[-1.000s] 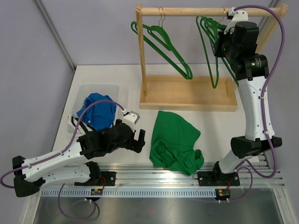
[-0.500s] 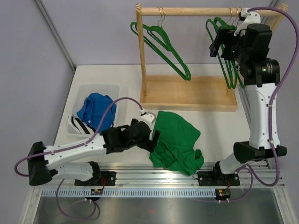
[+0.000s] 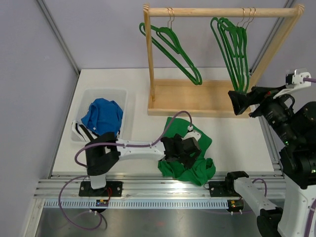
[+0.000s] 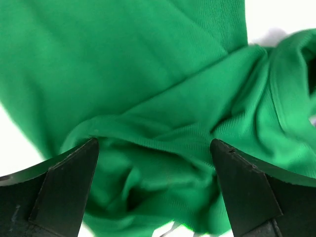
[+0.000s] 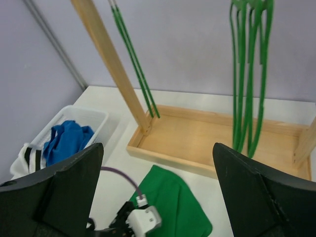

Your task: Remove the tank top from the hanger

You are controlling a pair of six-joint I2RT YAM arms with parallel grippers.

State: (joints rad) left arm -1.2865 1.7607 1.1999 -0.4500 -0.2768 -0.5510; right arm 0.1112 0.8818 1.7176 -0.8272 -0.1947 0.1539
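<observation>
The robot's left gripper will next move down and close on the raised fold of the tank top (image 4: 152, 147), which lies below it, because that fold spans the gripper's open fingers.
The green tank top (image 3: 183, 132) lies crumpled on the table, off any hanger, in front of the wooden rack. My left gripper (image 3: 181, 153) hovers right over it with its jaws wide open. In the left wrist view the green fabric (image 4: 148, 98) fills the frame between the black fingertips (image 4: 64, 187), and nothing is gripped. Bare green hangers (image 3: 232, 49) hang at the right end of the rod, others (image 3: 173, 49) at the left. My right gripper (image 3: 237, 101) stands open and empty, high in front of the right end of the rack, facing the rack and its hangers.
The wooden rack has a tray base (image 3: 197, 98) and a top rod (image 3: 217, 12). A white bin (image 3: 89, 98) at the left holds a blue garment (image 3: 101, 114) and a striped cloth. The left arm's purple cable arcs over the tank top.
My right gripper opened, let go of the hanger at the rod and drew back up to the right. My left arm swung right from beside the bin to over the tank top.
</observation>
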